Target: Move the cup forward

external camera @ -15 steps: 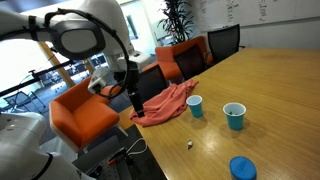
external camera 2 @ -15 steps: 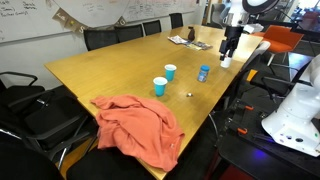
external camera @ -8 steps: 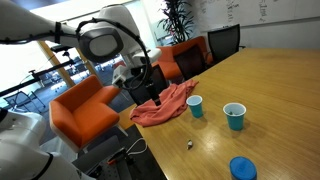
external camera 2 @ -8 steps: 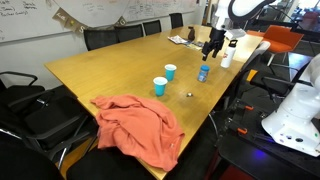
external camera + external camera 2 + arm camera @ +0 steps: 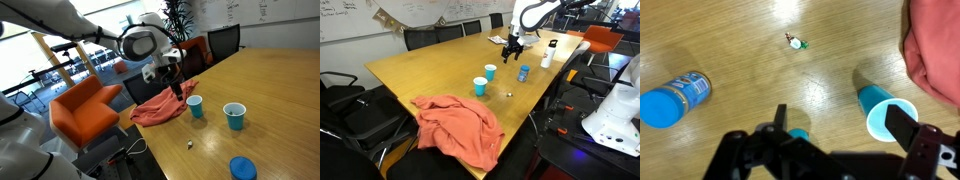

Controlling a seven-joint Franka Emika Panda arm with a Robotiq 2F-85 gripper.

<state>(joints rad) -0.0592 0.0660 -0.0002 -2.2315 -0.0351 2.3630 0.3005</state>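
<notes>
I need to move my open gripper down and outward next, onto the blue cup's rim edge (image 5: 197,100) (image 5: 869,120) facing the blue can. One finger already overlaps the cup's pale inside.
The blue cup (image 5: 195,105) stands upright on the wooden table next to the red cloth (image 5: 163,104); it also shows in an exterior view (image 5: 480,87). In the wrist view the blue cup (image 5: 888,113) has a pale inside and lies below my right finger. My gripper (image 5: 178,90) hangs open and empty above the table, up and left of the cup; it shows in an exterior view (image 5: 510,47) and in the wrist view (image 5: 840,125). The teal cup (image 5: 234,116) stands apart; in the wrist view (image 5: 798,132) it is mostly hidden under the gripper.
A blue-lidded jar stands near the table's edge, also in the wrist view (image 5: 675,98). A tiny object (image 5: 795,42) lies on the wood. Orange chairs (image 5: 85,108) and black chairs (image 5: 222,41) stand round the table (image 5: 280,90).
My arm has swung from beside the table's edge in over the table, coming above the cloth and the cups. The cups, jar and cloth have not moved.
</notes>
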